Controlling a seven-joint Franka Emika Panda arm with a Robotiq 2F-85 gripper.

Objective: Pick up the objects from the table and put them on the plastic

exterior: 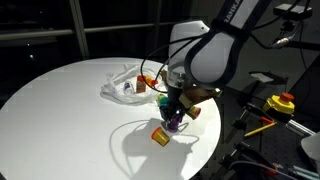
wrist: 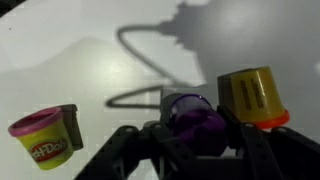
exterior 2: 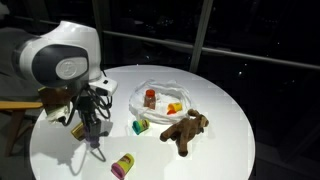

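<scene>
I should lift the purple cylinder next, carry it over and down next to the red-brown jar [exterior 2: 150, 98], and then release it. The plastic is beyond the green piece from my gripper.
In the wrist view my gripper [wrist: 195, 132] has a finger pressed on each side of a purple cylinder [wrist: 195, 115] that is upright, its lid facing the camera. A yellow cylinder with an orange lid [wrist: 255, 97] lies on its side just to its right, and a yellow can with a pink lid [wrist: 45, 138] lies to the left. In both exterior views the gripper [exterior: 175, 122] [exterior 2: 93, 135] is down at the tabletop. The wrinkly plastic [exterior 2: 160, 92] [exterior: 122, 88] holds a red-brown jar [exterior 2: 150, 98] and a small yellow-orange piece [exterior 2: 175, 107].
A brown plush animal [exterior 2: 187, 128] and a green piece [exterior 2: 140, 126] lie on the round white table [exterior 2: 225, 150] beside the plastic. A cable's shadow runs over the table near the gripper. Off the table stands equipment with a red button [exterior: 286, 100].
</scene>
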